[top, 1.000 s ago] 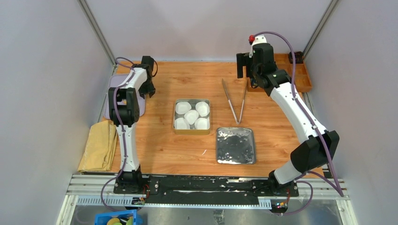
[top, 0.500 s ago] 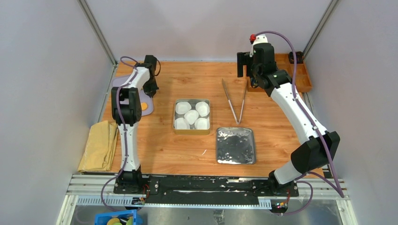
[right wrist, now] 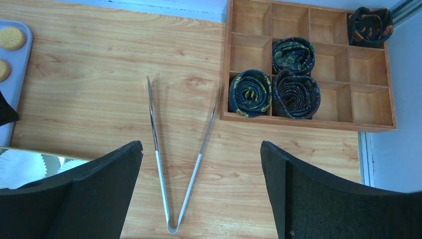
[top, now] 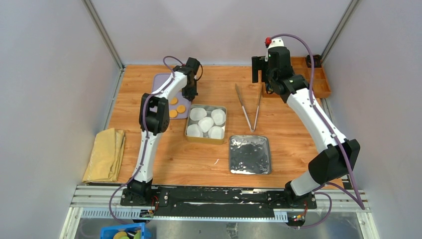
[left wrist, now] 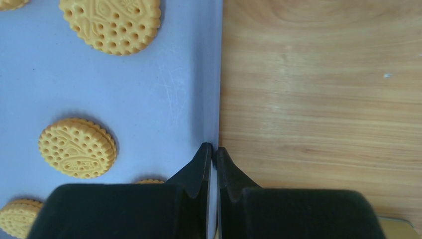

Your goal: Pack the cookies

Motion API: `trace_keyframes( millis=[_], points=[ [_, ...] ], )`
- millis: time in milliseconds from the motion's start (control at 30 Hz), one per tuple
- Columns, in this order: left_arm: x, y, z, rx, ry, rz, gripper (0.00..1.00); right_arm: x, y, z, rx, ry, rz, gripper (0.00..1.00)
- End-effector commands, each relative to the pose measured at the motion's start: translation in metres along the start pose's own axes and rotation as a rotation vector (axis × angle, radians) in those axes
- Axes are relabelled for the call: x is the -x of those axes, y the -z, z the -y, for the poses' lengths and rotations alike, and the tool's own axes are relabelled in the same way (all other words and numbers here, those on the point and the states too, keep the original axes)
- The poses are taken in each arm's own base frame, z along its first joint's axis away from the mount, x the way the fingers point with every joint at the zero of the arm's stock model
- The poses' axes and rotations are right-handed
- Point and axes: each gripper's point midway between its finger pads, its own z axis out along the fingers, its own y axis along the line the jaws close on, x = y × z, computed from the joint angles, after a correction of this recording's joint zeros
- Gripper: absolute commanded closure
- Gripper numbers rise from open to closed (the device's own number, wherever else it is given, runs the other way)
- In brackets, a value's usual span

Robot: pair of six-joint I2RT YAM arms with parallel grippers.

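Observation:
My left gripper is to pull the tray (top: 161,82) toward the tongs next, then back beside the tin (top: 187,130), and then open.
Several round orange-yellow cookies (top: 174,101) lie on a flat lilac tray (top: 161,82) left of the square tin (top: 187,130), which holds several white paper cups (top: 206,122). In the left wrist view the cookies (left wrist: 77,147) lie on the tray (left wrist: 164,89), and my left gripper (left wrist: 212,149) is shut on the tray's right edge. In the top view the left gripper (top: 190,92) is at the tray's right side, just behind the tin. My right gripper (right wrist: 201,149) is open and empty, held high above the metal tongs (right wrist: 174,164).
The tongs (top: 249,107) lie right of the tin. The tin's silver lid (top: 250,155) lies in front of them. A wooden divided box (top: 318,79) with rolled dark items stands at the back right. A folded yellow cloth (top: 105,154) lies at the left edge.
My left gripper has moved right, dragging the lilac tray with its cookies from the far left to beside the tin. The tin has shifted slightly. The right arm has not moved.

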Motion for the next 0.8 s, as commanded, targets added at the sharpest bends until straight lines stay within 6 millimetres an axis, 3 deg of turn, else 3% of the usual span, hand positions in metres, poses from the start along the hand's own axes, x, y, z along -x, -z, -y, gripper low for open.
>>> trace_keyframes(
  millis=[0,133,333,533,767],
  points=[
    [0.0,-0.003,0.025,-0.078,-0.065,-0.009,0.97,-0.016,-0.003,-0.004,-0.007,-0.003,-0.045,0.06],
    [-0.01,0.003,0.046,-0.112,-0.162,-0.011,0.98,-0.024,-0.006,-0.006,-0.002,-0.009,-0.064,0.07],
    [-0.047,0.006,0.064,-0.114,-0.262,-0.068,0.99,-0.029,-0.01,-0.012,0.023,-0.018,-0.081,0.07],
    [-0.089,-0.003,0.047,-0.034,-0.273,-0.159,1.0,-0.043,-0.018,-0.019,0.045,-0.001,-0.136,0.09],
    [-0.091,-0.008,0.031,0.039,-0.307,-0.156,1.0,-0.068,-0.024,-0.032,0.1,-0.011,-0.207,0.12]
  ],
)
